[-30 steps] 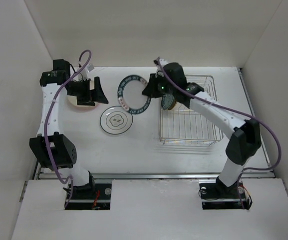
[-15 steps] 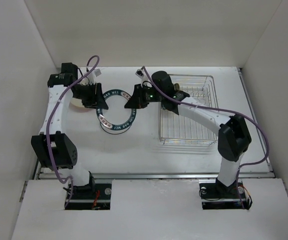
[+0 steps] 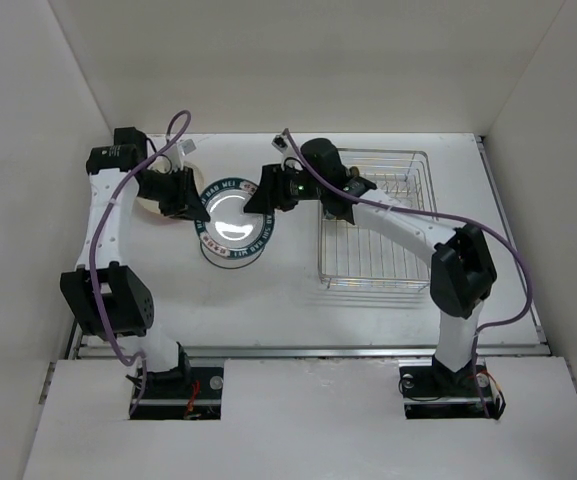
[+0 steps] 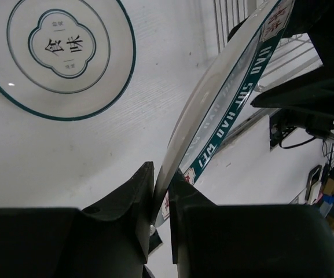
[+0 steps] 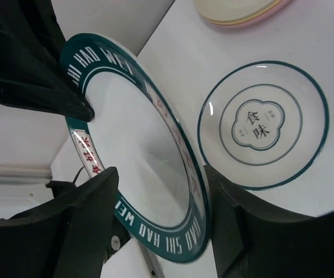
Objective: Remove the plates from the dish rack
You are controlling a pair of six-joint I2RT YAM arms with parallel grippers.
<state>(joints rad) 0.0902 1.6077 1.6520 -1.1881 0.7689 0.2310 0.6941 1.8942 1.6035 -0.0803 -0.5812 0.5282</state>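
My left gripper will lower the tilted plate with the wide teal rim until it rests on the teal-lined plate [image 4: 62,46] on the table, and will then let go of the held plate's rim, because the plate on the table is lying flat and empty.
A white plate with a dark teal lettered rim [image 3: 230,214] hangs tilted over a small teal-lined plate [image 3: 230,256] that lies on the table. My left gripper [image 3: 196,208] is shut on the big plate's left rim [image 4: 224,98], and the pinch shows at the left gripper [image 4: 162,169]. My right gripper [image 3: 261,200] is open, and in the right wrist view its fingers stand apart on either side of the plate's rim [image 5: 155,231]. The small plate [image 5: 263,124] lies flat beyond. The silver wire dish rack [image 3: 378,250] stands to the right.
A stack of pink and cream plates [image 3: 151,205] lies at the back left behind my left arm, and shows as the stack [image 5: 242,14] in the right wrist view. White walls close in the table on three sides. My right arm reaches across the rack's back left corner.
My left gripper moved in from the stack and shut on the teal-rimmed plate's rim. My right gripper carried that plate leftward from the rack and has just opened. The plate now tilts flatter.
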